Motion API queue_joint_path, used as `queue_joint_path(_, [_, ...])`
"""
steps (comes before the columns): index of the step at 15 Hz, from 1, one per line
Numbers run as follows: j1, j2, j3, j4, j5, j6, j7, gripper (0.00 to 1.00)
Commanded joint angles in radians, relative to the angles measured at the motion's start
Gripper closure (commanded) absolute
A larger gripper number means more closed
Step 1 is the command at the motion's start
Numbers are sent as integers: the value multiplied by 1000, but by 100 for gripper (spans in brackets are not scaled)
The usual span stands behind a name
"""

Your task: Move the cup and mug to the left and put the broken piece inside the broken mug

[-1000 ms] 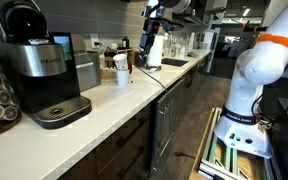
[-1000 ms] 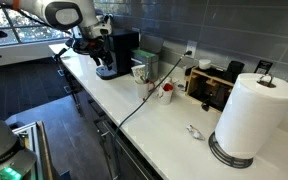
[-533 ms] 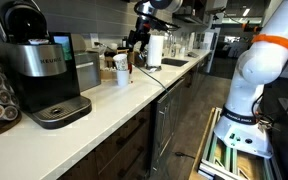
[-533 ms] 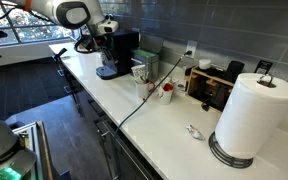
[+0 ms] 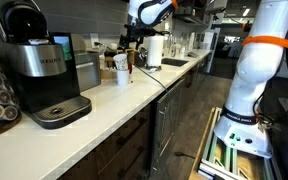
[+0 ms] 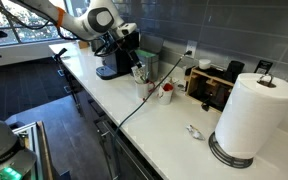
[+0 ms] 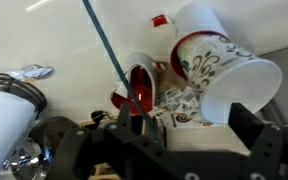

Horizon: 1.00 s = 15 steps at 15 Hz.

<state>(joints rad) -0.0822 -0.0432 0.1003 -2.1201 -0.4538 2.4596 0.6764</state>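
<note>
The cup's open rim faces up below my open fingers, so I will next lower my gripper onto the side of the cup's rim (image 7: 204,101) by the red-inside mug and close it.
A white patterned cup (image 7: 224,65) lies large in the wrist view. A mug with a red inside (image 7: 139,88) stands next to it, and a small red broken piece (image 7: 159,20) lies on the white counter beyond. In an exterior view the cup (image 6: 139,72) stands near the coffee machine and the mug (image 6: 166,92) sits further along the counter. My gripper (image 7: 174,135) is open and empty, hovering just above the cup and mug. It shows in both exterior views (image 5: 132,45) (image 6: 132,62). The cup (image 5: 121,68) stands below it.
A black coffee machine (image 5: 39,70) (image 6: 114,55) stands on the counter. A paper towel roll (image 6: 249,115), a dark appliance (image 6: 209,85) and a crumpled silver wrapper (image 6: 192,131) are further along. A thin cable (image 7: 104,50) runs across the counter over the mug.
The arm has swung across the counter toward the wall and is now over the cup and mug. The cup, mug and piece have not moved.
</note>
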Motion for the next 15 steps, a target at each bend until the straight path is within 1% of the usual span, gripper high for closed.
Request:
queue_joint_path(1, [37,87,-21,91,-126,-107,182,27])
queue_joint_path(2, [52,98,-25,98,-129,-129,201,27])
queue_joint_path(3, [66,107,-28,106,-126,-151,216,31])
queue_joint_path(4, [79,110,-29,111,-116,-172,222,40])
queue_joint_path(5, [90,115,-31,117,-111,-189,227,55])
queue_joint_path(6, [100,121,-34,123,-110,-209,236,56])
queue_joint_path(7, [109,125,-36,128,-109,-224,242,62])
queue_joint_path(9, [122,128,-39,134,-108,-244,253,80])
queue_joint_path(10, [127,127,-41,136,-108,-250,258,87])
queue_joint_path(11, [130,127,-43,139,-108,-255,262,95])
queue_joint_path(12, [132,125,-45,142,-104,-259,263,99])
queue_joint_path(15, [137,120,-48,148,-96,-258,271,100])
